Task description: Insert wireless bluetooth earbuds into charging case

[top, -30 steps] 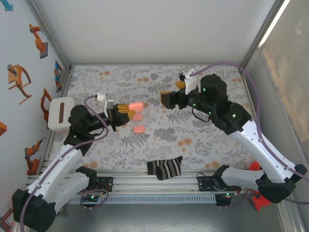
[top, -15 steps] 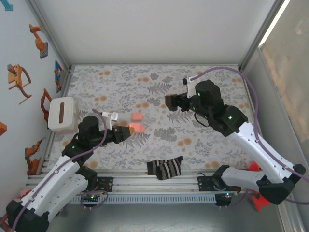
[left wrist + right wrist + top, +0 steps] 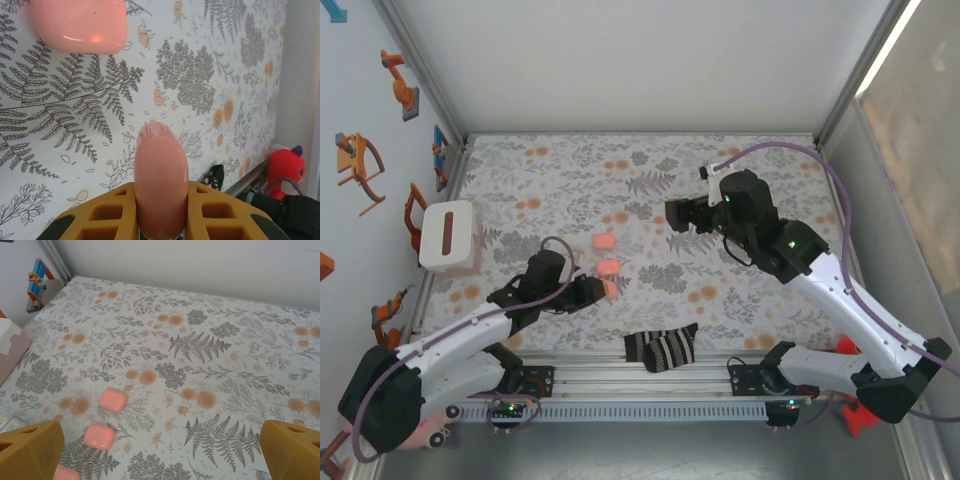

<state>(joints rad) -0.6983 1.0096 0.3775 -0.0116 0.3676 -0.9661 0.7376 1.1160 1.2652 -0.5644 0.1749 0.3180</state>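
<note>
I will next lower the held case with my left gripper onto that free patch (image 3: pixel 616 295) (image 3: pixel 107 145) of clear cloth below it, on the near side of both other cases, and let go of the case.
My left gripper (image 3: pixel 598 290) hangs low over the near part of the cloth, shut on a salmon-pink charging case (image 3: pixel 160 175) that I see edge-on between the yellow fingers (image 3: pixel 105 210). Two more pink cases (image 3: pixel 605 243) (image 3: pixel 608 267) lie closed on the cloth just beyond it; one of them (image 3: pixel 77 25) sits ahead of the held case. My right gripper (image 3: pixel 670 214) hovers over the middle of the cloth, open and with nothing in it, facing left towards the two cases (image 3: pixel 112 400) (image 3: pixel 99 436). The earbuds are out of view.
A white box (image 3: pixel 447 237) stands at the left edge of the cloth. A striped sock (image 3: pixel 662 347) lies on the near rail between the arm bases. A red plush toy (image 3: pixel 285 167) sits past the near right corner.
My left gripper has dropped and pulled back towards the near edge, carrying its pink case past the two lying ones. The right gripper has opened a little wider and drawn back slightly.
</note>
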